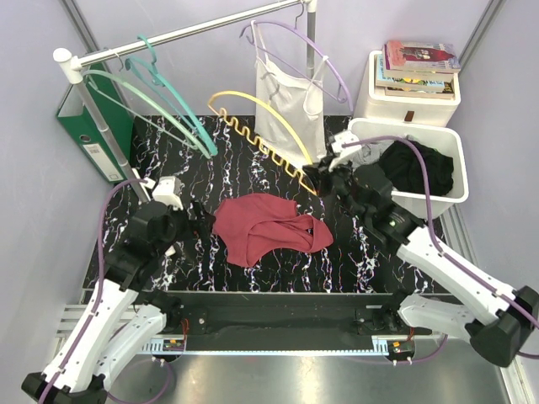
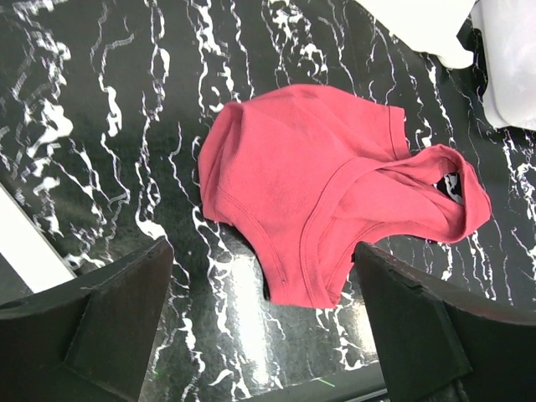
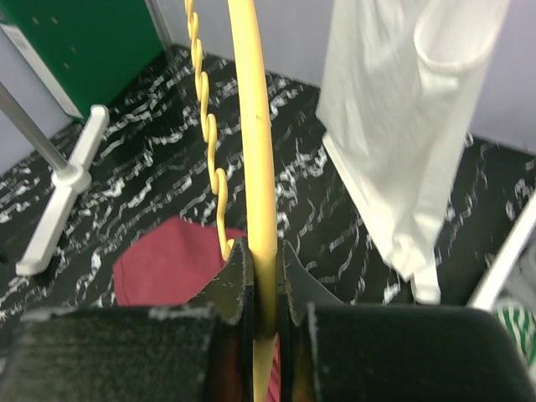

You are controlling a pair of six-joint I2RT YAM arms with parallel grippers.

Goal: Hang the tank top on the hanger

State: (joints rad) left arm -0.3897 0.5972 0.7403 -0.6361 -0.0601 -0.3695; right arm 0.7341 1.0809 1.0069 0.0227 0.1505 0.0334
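My left gripper moves to the right in the top view next, down onto the fold that runs into the tank top's narrow near corner.
The maroon tank top (image 1: 269,225) lies crumpled on the black marbled table (image 1: 253,164), straps toward the front and right. My left gripper (image 1: 200,220) hovers open at its left edge. In the left wrist view one of the tank top's (image 2: 310,176) shoulder straps sits between the wide-apart fingers (image 2: 117,318), untouched by the left gripper (image 2: 261,251). My right gripper (image 1: 318,177) is shut on the right end of the yellow hanger (image 1: 238,93), holding it tilted above the table. The right wrist view shows the right gripper (image 3: 265,251) pinching the hanger's arched bar (image 3: 251,126), with the tank top (image 3: 163,268) below.
A clothes rail (image 1: 194,32) at the back carries teal hangers (image 1: 168,93) and a lilac hanger with a white camisole (image 1: 286,105). A white bin (image 1: 450,151) with a black garment (image 1: 421,168) stands at right, books (image 1: 417,63) behind it. A green binder (image 1: 88,126) leans at left.
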